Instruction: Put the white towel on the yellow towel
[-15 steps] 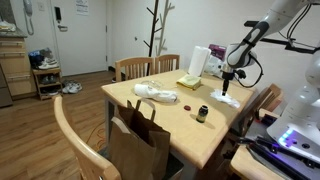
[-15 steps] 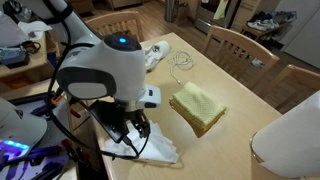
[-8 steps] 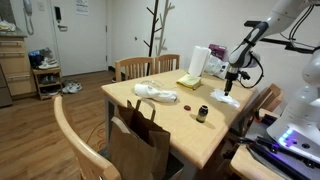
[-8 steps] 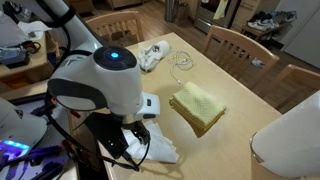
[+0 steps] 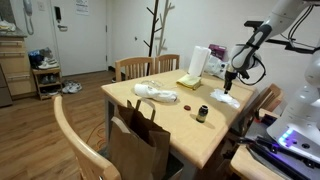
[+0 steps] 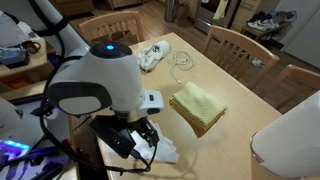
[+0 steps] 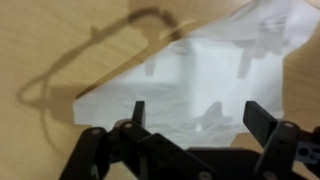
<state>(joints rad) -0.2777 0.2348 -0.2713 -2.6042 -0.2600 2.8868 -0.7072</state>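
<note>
The white towel's middle part (image 5: 242, 87) (image 7: 197, 95) is next, so I should lower my gripper onto it and close on the cloth there.
The white towel (image 7: 205, 75) lies flat on the wooden table, straight below my gripper (image 7: 200, 115) in the wrist view. It also shows in both exterior views (image 5: 225, 99) (image 6: 163, 151), near the table edge. The gripper's fingers are spread wide with nothing between them, hovering above the towel. In an exterior view the gripper (image 5: 229, 80) hangs just over the towel; in the other view the arm's body hides part of the towel, and the gripper's fingers show above it. The folded yellow towel (image 6: 198, 106) (image 5: 189, 81) lies on the table a short way from the white towel.
A small dark jar (image 5: 202, 114), a white object with cable (image 5: 156, 93) (image 6: 153, 56) and a paper towel roll (image 5: 199, 62) are on the table (image 5: 170, 110). A brown paper bag (image 5: 138, 140) and wooden chairs (image 5: 133, 68) stand around it.
The arm has shifted over the white towel, covering more of it in an exterior view. The towels have not moved.
</note>
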